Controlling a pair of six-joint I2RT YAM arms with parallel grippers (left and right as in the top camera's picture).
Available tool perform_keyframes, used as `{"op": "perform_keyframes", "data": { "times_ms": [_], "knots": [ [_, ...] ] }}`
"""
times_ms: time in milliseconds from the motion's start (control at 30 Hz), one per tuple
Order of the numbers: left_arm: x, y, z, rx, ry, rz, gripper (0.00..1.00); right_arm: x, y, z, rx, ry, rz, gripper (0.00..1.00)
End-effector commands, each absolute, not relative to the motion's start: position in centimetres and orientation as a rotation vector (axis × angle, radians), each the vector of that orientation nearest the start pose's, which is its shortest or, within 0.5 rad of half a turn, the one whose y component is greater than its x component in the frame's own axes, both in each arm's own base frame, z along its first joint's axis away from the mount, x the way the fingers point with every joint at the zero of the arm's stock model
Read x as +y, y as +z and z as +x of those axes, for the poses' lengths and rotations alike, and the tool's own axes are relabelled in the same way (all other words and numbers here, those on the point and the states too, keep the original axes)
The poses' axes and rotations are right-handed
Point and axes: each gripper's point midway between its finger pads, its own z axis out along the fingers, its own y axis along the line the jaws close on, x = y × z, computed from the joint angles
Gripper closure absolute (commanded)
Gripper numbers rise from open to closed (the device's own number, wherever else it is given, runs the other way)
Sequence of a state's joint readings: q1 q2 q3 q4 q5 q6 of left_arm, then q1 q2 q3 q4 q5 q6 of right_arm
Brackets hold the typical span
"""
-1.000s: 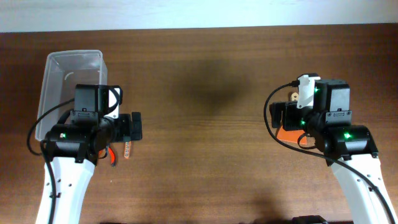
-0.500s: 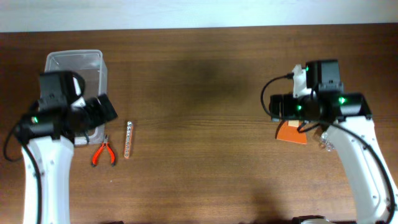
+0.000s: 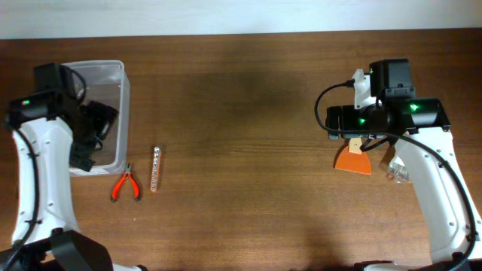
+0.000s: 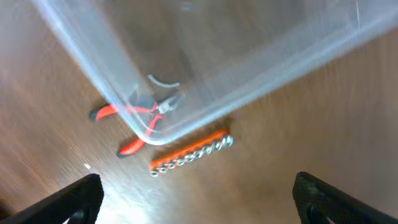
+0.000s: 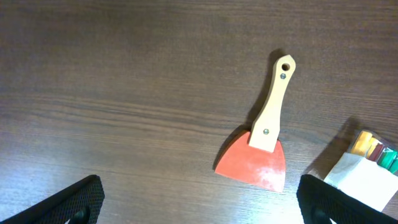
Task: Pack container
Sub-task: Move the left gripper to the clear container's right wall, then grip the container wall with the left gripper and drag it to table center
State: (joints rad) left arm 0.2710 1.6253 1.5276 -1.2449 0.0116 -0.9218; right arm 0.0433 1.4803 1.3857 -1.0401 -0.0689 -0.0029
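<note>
The bin's near rim (image 3: 90,172) (image 4: 74,41) lies below the left gripper, slanting across the left wrist view, so the robot should next lower that gripper and turn it to straddle the rim.
The container (image 3: 113,75) is a clear plastic bin at the table's far left; its rounded corner fills the top of the left wrist view (image 4: 205,81). My left gripper (image 3: 84,150) hangs over the bin's near end, open and empty (image 4: 198,205). Red-handled pliers (image 3: 125,184) and an orange bit strip (image 3: 154,168) lie on the table just right of the bin's near corner; the pliers (image 4: 134,115) show through its wall, with the strip (image 4: 189,155) beside them. My right gripper (image 3: 331,120) is open and empty (image 5: 199,205), just behind and left of an orange scraper (image 3: 354,159) with a wooden handle (image 5: 264,134).
A small clear bag (image 3: 398,170) with coloured pieces lies right of the scraper, and shows at the right edge of the right wrist view (image 5: 367,171). The brown wooden table (image 3: 241,113) ends at a white strip along the far edge.
My left arm has swung back and left, from beside the pliers and strip to over the container. My right arm shifted only slightly, still hiding part of the scraper's handle from above.
</note>
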Motion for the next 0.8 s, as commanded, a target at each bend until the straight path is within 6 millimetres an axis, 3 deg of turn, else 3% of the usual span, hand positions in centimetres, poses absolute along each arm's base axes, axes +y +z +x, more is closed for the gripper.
{"op": "perform_keyframes", "data": {
  "times_ms": [0,167,500,767],
  "knots": [
    [10.9,18.0,32.4,2.116,-0.176,-2.013,0.01,3.0,19.6,35.0,2.695,0.090,-0.109,0.01],
    [12.7,17.1,31.3,2.018,-0.148,-2.148,0.01,3.0,19.6,35.0,2.696,0.090,-0.113,0.01],
    [13.9,11.0,27.6,2.031,0.046,-2.348,0.01,3.1,19.6,35.0,2.697,0.090,-0.113,0.01],
    [15.8,8.3,27.8,1.981,0.110,-2.345,0.00,3.0,19.5,34.9,2.701,0.090,-0.113,0.01]
  ]
}}
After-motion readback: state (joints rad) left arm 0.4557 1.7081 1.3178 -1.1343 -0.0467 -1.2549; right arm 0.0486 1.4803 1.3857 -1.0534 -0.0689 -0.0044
